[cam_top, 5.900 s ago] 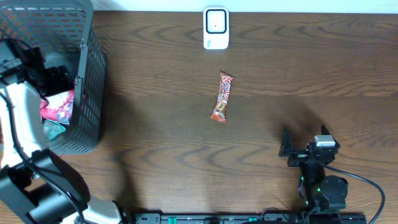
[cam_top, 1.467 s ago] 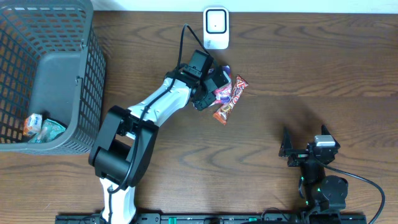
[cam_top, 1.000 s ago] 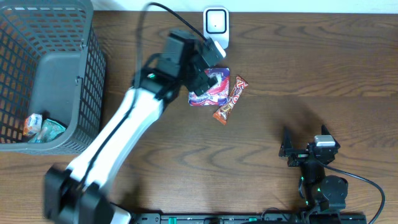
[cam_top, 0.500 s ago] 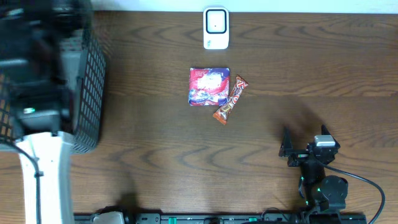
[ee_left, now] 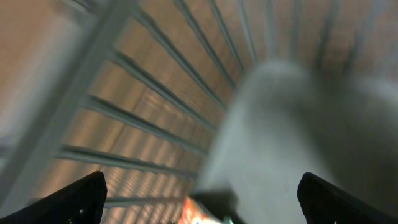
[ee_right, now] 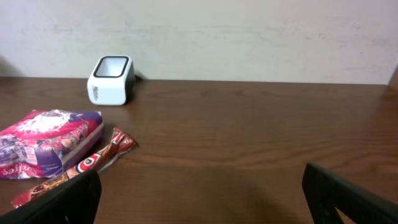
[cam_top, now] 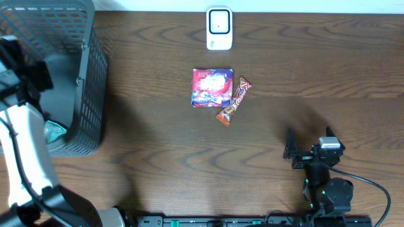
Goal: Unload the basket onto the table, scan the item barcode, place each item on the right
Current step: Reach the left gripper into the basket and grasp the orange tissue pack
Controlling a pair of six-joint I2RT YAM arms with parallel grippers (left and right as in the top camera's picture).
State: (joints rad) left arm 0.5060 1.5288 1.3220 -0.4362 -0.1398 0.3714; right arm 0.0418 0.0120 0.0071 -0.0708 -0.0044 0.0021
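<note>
The left gripper should move down and back inside the basket, onto the orange-edged item (ee_left: 196, 213), because that item lies on the basket's bottom below the open fingers.
A red and purple snack packet (cam_top: 213, 87) lies flat mid-table, touching an orange-red candy bar (cam_top: 233, 101) on its right. Behind them the white barcode scanner (cam_top: 219, 28) stands at the far edge. The right wrist view shows the same packet (ee_right: 43, 149), bar (ee_right: 81, 165) and scanner (ee_right: 111, 79). My left gripper (ee_left: 202, 205) is open inside the grey mesh basket (cam_top: 88, 75), nothing between its fingers; the view is blurred. My right gripper (ee_right: 202, 199) rests open and empty at the near right, well apart from the items.
In the basket at the far left a teal packet (cam_top: 55, 131) shows beside my left arm. An orange-edged item (ee_left: 199, 214) lies on the basket floor below the left jaws. A pale wall runs behind the scanner.
My left arm let go of the packet beside the candy bar, swung left to the basket and now reaches down inside it. The right arm has not moved.
</note>
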